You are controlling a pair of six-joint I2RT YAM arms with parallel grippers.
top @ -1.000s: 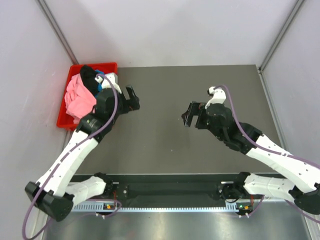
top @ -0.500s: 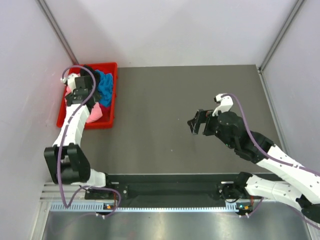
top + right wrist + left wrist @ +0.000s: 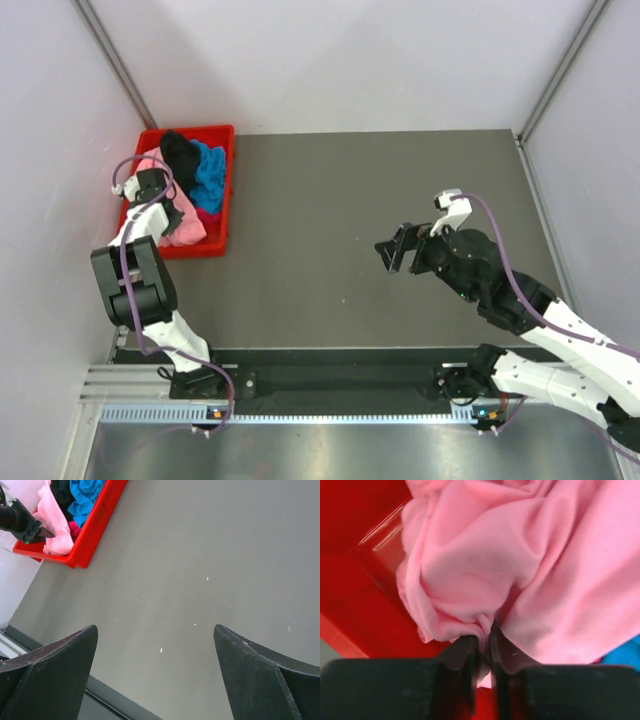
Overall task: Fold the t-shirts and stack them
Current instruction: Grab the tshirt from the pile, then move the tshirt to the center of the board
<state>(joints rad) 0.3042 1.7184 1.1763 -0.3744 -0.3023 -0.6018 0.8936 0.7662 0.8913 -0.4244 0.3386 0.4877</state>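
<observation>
The robot's left gripper should first lift the pink fold out of the red bin point(image 3: 228, 190) and to the right in the top view, so that the fold can be spread on the tabletop.
The t-shirts lie heaped in the red bin point(image 3: 228, 190) at the table's far left: a light pink one point(image 3: 187, 231), a black one point(image 3: 180, 152), a bright blue one point(image 3: 211, 170) and a bit of magenta point(image 3: 207, 214). My left gripper point(image 3: 168, 212) reaches into the bin. In the left wrist view its jaws point(image 3: 486, 634) are shut on a fold of the pink t-shirt point(image 3: 545, 555). My right gripper point(image 3: 392, 252) hovers over the bare table, right of the middle. It stands open point(image 3: 155, 627) with nothing between its fingers.
The dark grey table point(image 3: 330, 200) is walled in by white panels on the left, back and right. The bin point(image 3: 95, 525) shows at the top left of the right wrist view, with the left gripper point(image 3: 30, 527) at the pink cloth. A metal rail runs along the near edge.
My left arm has swung from the table's left-middle into the bin, and its jaws have closed on the pink t-shirt. The right gripper drifted slightly right and nearer, still open.
</observation>
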